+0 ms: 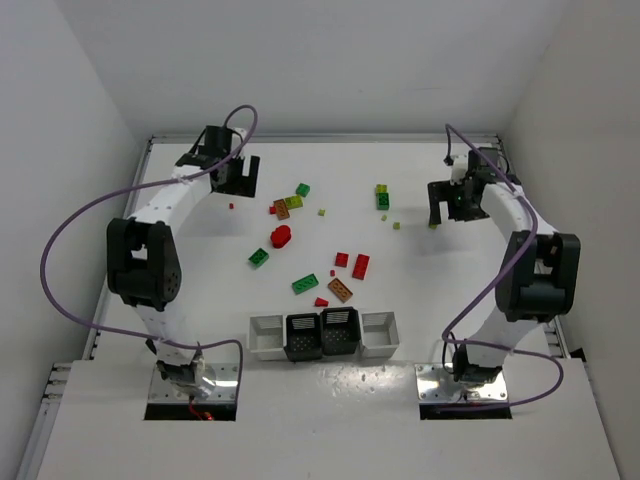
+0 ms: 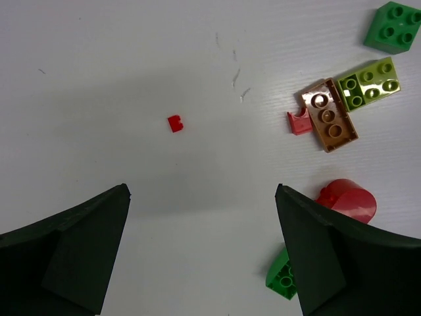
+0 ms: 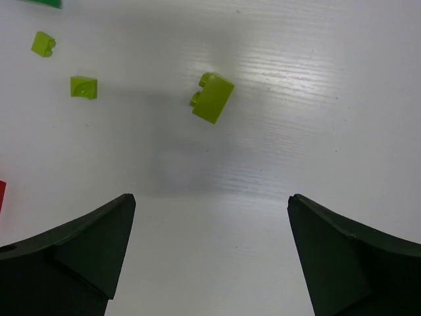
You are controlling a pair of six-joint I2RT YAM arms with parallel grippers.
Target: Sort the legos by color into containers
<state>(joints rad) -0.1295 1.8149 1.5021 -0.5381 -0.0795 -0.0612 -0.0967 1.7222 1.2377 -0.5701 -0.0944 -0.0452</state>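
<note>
My right gripper lowers onto the yellow-green brick next, turning slightly so its open fingers line the brick's long sides, because the brick lies slanted.
Red, green, orange-brown and yellow-green legos lie scattered on the white table [image 1: 200,290]. The four joined containers [image 1: 266,336] stand at the near edge, white outside and black inside. My left gripper [image 1: 236,182] is open and empty at the far left, above a tiny red brick [image 2: 175,123]. In the left wrist view my left gripper [image 2: 202,191] has an orange-brown brick [image 2: 329,115], a yellow-green brick [image 2: 368,83] and a red round piece [image 2: 348,201] to its right. My right gripper [image 1: 446,208] is open and empty at the far right. In the right wrist view my right gripper [image 3: 212,197] is just short of a yellow-green brick [image 3: 212,97].
A green brick [image 2: 393,26] lies far right in the left wrist view, and another green brick [image 2: 283,276] lies by the right finger. Two tiny yellow-green pieces [image 3: 83,87] lie left in the right wrist view. Several bricks [image 1: 340,290] lie just behind the containers. Walls close in the table's sides.
</note>
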